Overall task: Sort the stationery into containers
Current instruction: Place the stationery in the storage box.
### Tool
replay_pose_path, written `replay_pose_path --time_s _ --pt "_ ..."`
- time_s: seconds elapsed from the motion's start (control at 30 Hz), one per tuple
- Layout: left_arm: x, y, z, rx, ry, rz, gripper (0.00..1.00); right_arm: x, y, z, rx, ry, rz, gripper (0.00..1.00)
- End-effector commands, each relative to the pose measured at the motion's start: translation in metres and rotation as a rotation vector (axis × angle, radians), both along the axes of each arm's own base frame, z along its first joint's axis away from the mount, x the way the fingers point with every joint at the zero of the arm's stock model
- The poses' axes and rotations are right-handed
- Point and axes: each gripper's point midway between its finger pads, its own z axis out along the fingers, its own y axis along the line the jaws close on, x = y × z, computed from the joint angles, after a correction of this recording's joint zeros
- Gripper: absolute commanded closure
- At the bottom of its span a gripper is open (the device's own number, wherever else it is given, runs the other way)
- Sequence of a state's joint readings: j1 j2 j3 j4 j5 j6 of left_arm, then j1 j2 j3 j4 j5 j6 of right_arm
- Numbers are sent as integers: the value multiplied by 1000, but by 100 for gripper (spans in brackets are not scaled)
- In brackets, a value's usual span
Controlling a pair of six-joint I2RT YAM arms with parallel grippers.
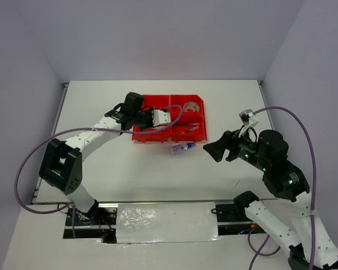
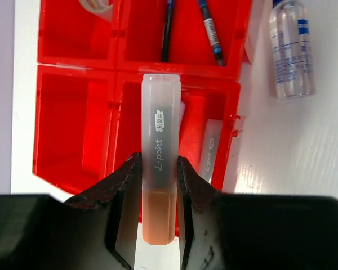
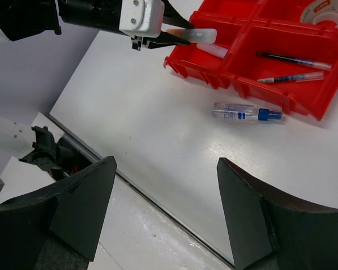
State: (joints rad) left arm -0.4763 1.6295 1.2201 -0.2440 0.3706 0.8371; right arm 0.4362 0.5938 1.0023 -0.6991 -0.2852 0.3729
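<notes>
My left gripper lowers the orange highlighter (image 2: 160, 118) down into the containers' near section (image 2: 192, 132) below it next and releases it there. That section already has another highlighter in it.
The red containers (image 1: 196, 115) stand mid-table as a two-by-two block. My left gripper (image 1: 154, 122) is shut on an orange highlighter (image 2: 160, 118) with a frosted cap and holds it over the near compartment of the containers (image 2: 73, 129). Two more highlighters lie in that compartment. Two blue pens (image 2: 210, 31) lie in the neighbouring compartment, and a tape roll (image 1: 192, 106) in a far one. The blue-capped glue tube (image 1: 182, 147) lies on the table beside the containers and shows in the right wrist view (image 3: 245, 112). My right gripper (image 1: 209, 151) is open and empty, right of the tube. No erasers show.
The table's near edge with a metal rail (image 3: 158, 197) runs below the right gripper (image 3: 166, 162). A foil-covered strip (image 1: 166, 224) lies in front of the arm bases. White walls enclose the table on three sides.
</notes>
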Motion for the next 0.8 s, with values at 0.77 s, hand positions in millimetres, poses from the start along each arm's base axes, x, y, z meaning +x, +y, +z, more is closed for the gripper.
replay_pose_path --time_s 0.77 --pt "5 -24 1 -72 35 -77 91 -7 -2 6 3 -38 10 20"
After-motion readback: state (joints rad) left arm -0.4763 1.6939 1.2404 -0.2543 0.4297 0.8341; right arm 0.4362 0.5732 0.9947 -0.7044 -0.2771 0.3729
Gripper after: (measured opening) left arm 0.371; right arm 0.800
